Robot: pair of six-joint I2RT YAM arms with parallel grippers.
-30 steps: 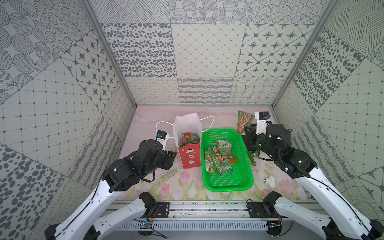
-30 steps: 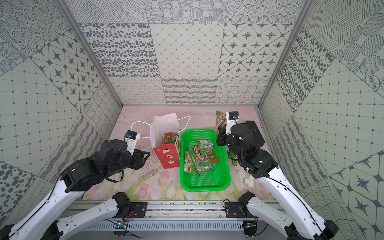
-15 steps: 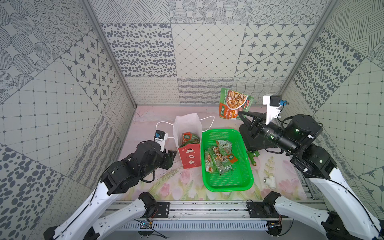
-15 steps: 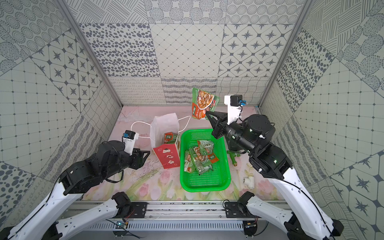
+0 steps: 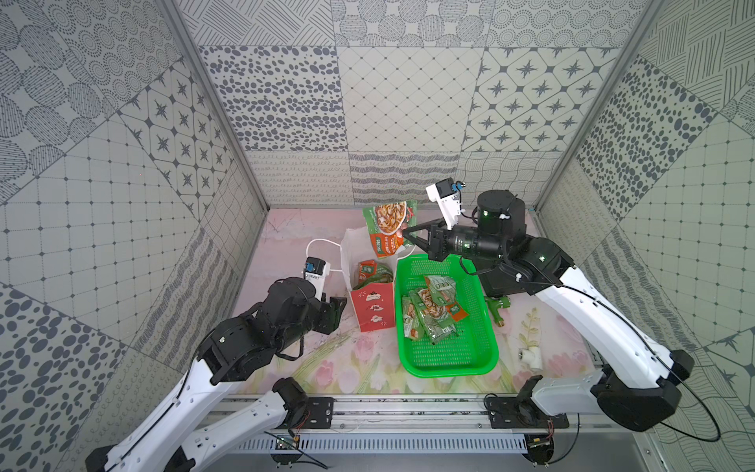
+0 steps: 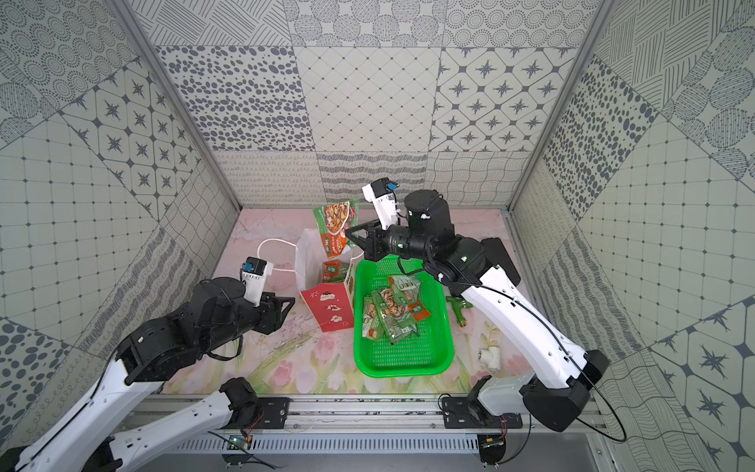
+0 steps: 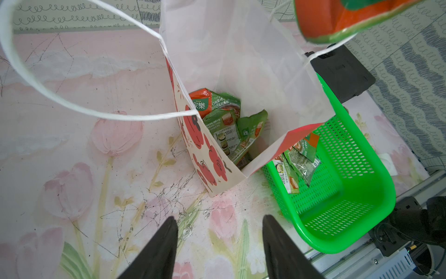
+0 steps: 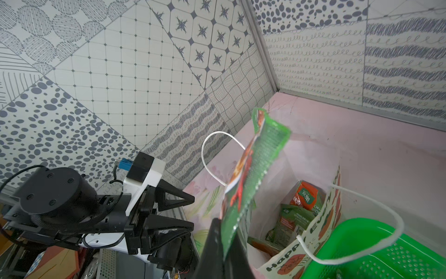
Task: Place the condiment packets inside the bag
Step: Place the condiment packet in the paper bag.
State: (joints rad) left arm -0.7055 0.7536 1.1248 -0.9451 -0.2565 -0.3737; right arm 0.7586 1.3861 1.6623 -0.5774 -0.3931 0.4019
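My right gripper is above and to the right of the bag's opening, so next it will lower the condiment packet leftward into the bag and let go of it inside.
The bag stands open-mouthed just left of the green basket. Packets lie inside it. My right gripper is shut on the edge of a large green and orange condiment packet, which hangs above the bag's far rim. Several more packets lie heaped in the basket. My left gripper is open and holds nothing, raised well above the mat at the bag's front left.
A green valve-like part and a white pipe fitting lie on the floral mat right of the basket. The bag's white cord handles loop outward. Patterned walls close in three sides.
My right arm has lifted the large packet from the back right of the mat and swung it left to above the bag's mouth. The left arm has barely moved.
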